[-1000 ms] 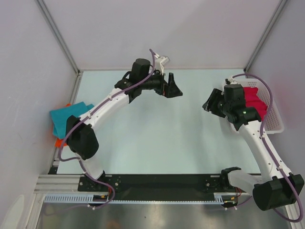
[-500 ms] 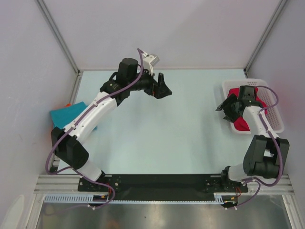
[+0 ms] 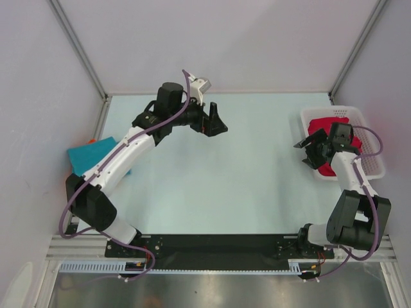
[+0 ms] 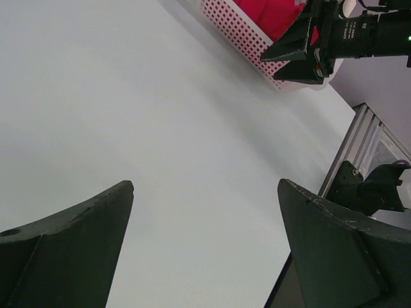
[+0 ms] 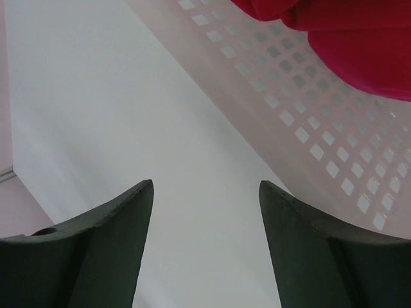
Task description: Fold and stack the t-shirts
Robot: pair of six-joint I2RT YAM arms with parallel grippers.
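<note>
I will cross the basket's side and lower onto the red t-shirt's folds. They are inside the basket (image 3: 375, 162), to the right of my right gripper in the top view.
A red t-shirt (image 3: 324, 127) lies bunched in the white basket (image 3: 375, 162) at the right; the right wrist view shows this t-shirt (image 5: 359, 45) above the basket wall (image 5: 308, 122). A folded teal t-shirt (image 3: 90, 156) lies at the table's left edge, with a bit of the orange t-shirt (image 3: 92, 140) showing from under it. My right gripper (image 3: 305, 153) (image 5: 205, 181) hovers open at the basket's left side, holding nothing. My left gripper (image 3: 217, 122) (image 4: 205, 183) hangs wide open over the far middle of the table, empty.
The left wrist view looks across the table to the basket (image 4: 247, 32) and my right gripper (image 4: 308, 48). Grey walls close in the table on three sides. A metal rail (image 3: 212, 247) with the arm bases runs along the near edge.
The right arm has folded back and brought its gripper down beside the basket, jaws widening. The left gripper has drifted slightly left and stayed open.
</note>
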